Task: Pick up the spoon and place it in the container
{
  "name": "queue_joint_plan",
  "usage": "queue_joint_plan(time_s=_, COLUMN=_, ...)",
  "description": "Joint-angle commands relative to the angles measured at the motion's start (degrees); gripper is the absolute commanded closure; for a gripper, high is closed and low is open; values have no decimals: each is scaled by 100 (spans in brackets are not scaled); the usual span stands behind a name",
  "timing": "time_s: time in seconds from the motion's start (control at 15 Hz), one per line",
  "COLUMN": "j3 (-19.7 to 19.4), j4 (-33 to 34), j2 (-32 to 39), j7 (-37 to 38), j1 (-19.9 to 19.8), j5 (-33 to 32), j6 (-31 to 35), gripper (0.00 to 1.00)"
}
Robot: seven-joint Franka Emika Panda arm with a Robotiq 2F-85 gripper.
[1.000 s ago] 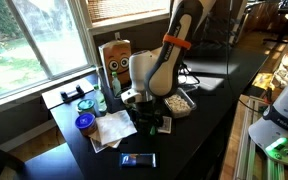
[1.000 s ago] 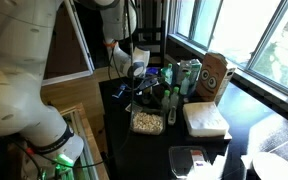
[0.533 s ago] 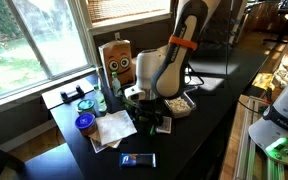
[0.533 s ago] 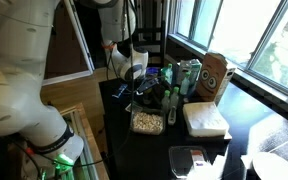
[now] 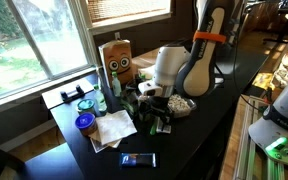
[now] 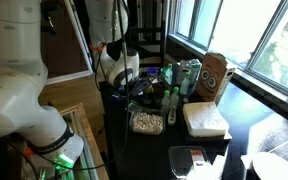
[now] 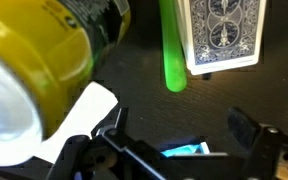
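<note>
The near end of the green handle is between the yellow can and card box, and my gripper needs to lower to it.
A bright green straight handle [image 7: 171, 45], which may be the spoon, lies on the dark table in the wrist view, next to a blue patterned card box [image 7: 222, 32]. Its bowl end does not show. My gripper [image 7: 181, 132] hangs above the table with its fingers apart and nothing between them, the green handle just beyond the tips. In both exterior views the gripper [image 5: 156, 116] [image 6: 134, 92] is low over the clutter. The shallow clear container [image 6: 146, 122] with beige contents sits close beside it and is partly hidden by the arm in an exterior view [image 5: 184, 104].
A yellow can [image 7: 34, 60] and white paper [image 7: 84, 108] crowd one side of the gripper. An owl-faced box [image 5: 119, 62], a blue cup [image 5: 84, 123], a napkin [image 5: 109, 130] and a wrapped candy bar [image 5: 137, 159] are nearby. A white box [image 6: 204, 118] lies past the container.
The arm's upper body has swung away to the right in one exterior view, and the gripper has shifted slightly toward the container while staying low and open.
</note>
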Motion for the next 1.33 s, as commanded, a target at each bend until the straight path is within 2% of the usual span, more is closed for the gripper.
queue_joint_plan(time_s=0.0, j3=224, j4=-226, j2=-204, j7=144, j1=-128, j5=-402, j6=-98, gripper=0)
queue_joint_plan(time_s=0.13, j3=127, j4=-127, j2=-130, j7=259, j1=96, j5=-426, j6=-186, gripper=0)
queue_joint_plan(time_s=0.33, j3=-355, j4=-26, j2=-254, j7=707, j1=779, j5=-316, j6=-10, gripper=0)
queue_joint_plan(time_s=0.47, j3=-959, j4=49, j2=-421, j7=1163, j1=1473, j5=-281, j6=53, gripper=0)
queue_joint_plan(time_s=0.67, j3=-2148, j4=211, j2=-591, j7=1590, j1=2764, j5=-214, j6=-163, gripper=0)
queue_joint_plan(time_s=0.87, j3=-3352, j4=438, j2=-419, j7=1912, j1=4064, j5=-354, j6=-453, gripper=0)
queue_joint_plan(time_s=1.0, j3=-3720, j4=567, j2=-211, j7=2001, j1=4553, j5=-414, j6=-671, gripper=0)
queue_joint_plan(time_s=1.13, j3=-3815, j4=686, j2=-25, j7=2035, j1=4829, j5=-366, j6=-786, gripper=3)
queue_joint_plan(time_s=1.2, j3=-3709, j4=788, j2=95, j7=2433, j1=4683, j5=-866, j6=-790, gripper=6)
queue_joint_plan(time_s=1.27, j3=-3707, j4=834, j2=159, j7=2530, j1=4727, j5=-962, j6=-755, gripper=10)
